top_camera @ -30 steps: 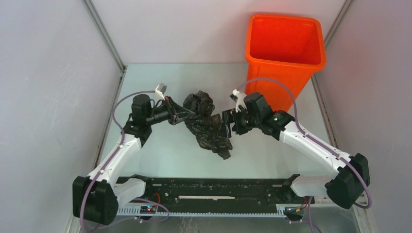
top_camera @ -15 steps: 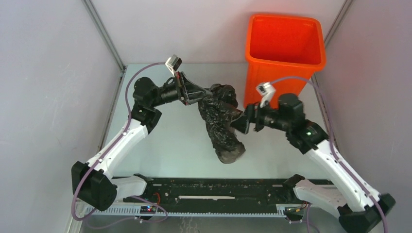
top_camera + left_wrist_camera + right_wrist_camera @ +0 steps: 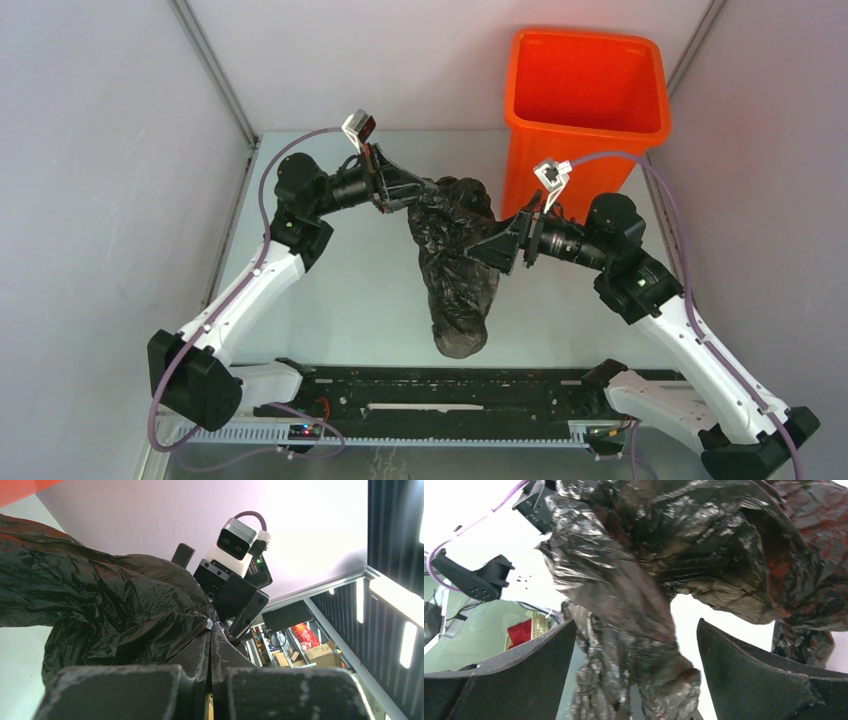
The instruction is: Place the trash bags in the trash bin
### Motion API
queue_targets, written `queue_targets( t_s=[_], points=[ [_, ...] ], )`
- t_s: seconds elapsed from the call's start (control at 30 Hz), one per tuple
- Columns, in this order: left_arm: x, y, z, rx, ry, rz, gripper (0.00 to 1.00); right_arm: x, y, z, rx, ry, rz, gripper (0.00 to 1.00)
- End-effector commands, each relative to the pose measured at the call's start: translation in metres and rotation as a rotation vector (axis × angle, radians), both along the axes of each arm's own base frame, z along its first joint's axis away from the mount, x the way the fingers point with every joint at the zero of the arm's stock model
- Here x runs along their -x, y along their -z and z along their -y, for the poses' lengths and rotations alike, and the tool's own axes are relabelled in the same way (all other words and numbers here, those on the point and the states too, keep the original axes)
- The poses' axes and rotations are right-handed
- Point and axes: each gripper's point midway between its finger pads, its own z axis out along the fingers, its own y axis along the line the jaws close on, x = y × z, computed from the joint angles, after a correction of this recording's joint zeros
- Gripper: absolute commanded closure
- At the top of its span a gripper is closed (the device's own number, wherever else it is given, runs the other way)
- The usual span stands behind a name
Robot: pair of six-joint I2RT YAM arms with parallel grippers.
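The right gripper stays nearly in place beside the bag's middle and closes there next, because the fold of bag already hangs between the spread fingers.
The black trash bag (image 3: 455, 270) hangs in the air over the table, its bottom end near the front rail. My left gripper (image 3: 425, 190) is shut on its top edge; in the left wrist view the jaws (image 3: 210, 630) pinch the wrinkled film (image 3: 100, 605). My right gripper (image 3: 490, 250) is open beside the bag's right side at mid-height; in the right wrist view the bag (image 3: 649, 555) hangs between the spread fingers (image 3: 636, 622); contact cannot be told. The orange trash bin (image 3: 620, 160) stands upright at the back right, with nothing visible inside.
A black rail (image 3: 450, 390) runs along the table's near edge by the arm bases. Pale enclosure walls with metal posts (image 3: 215, 70) close in the left, back and right. The right arm's wrist camera (image 3: 235, 537) sits close behind the bag.
Both arms have risen from the table. The bag went up with the left gripper and now hangs long and straight. The right gripper is still open and sits further right.
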Motion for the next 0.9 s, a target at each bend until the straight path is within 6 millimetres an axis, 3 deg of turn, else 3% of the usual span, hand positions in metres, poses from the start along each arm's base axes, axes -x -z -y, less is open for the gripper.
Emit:
queue_targets(
  t_s=[0.0,0.33,0.43,0.53,0.57,0.67,0.73,0.77,0.87],
  points=[
    [0.009,-0.028,-0.002,0.035,0.012,0.051,1.0,0.004,-0.027,-0.011,-0.09,-0.038,0.028,0.0],
    [0.007,-0.042,-0.002,0.057,-0.003,0.052,1.0,-0.01,0.001,-0.021,-0.059,0.006,-0.068,0.04],
    [0.006,-0.044,-0.002,0.072,-0.007,0.042,1.0,-0.006,-0.006,-0.022,-0.105,-0.019,-0.047,0.19],
    [0.004,-0.047,-0.003,0.081,-0.013,0.047,0.98,-0.001,-0.009,-0.023,-0.117,-0.051,-0.046,0.48],
    [0.002,-0.047,-0.003,0.074,-0.02,0.051,0.92,0.0,-0.009,-0.021,-0.115,-0.052,-0.052,0.57],
    [-0.02,-0.027,-0.014,-0.068,-0.137,0.063,0.59,-0.002,-0.016,-0.012,-0.136,-0.015,-0.055,1.0],
    [-0.04,0.009,-0.037,-0.271,-0.305,0.01,0.32,-0.013,-0.019,-0.001,-0.159,0.077,-0.097,1.0],
    [-0.044,0.033,-0.052,-0.375,-0.369,-0.055,0.23,-0.02,-0.021,0.004,-0.175,0.126,-0.115,1.0],
    [-0.044,0.066,-0.08,-0.527,-0.465,-0.113,0.05,-0.042,-0.023,0.02,-0.209,0.297,-0.194,1.0]
  ],
)
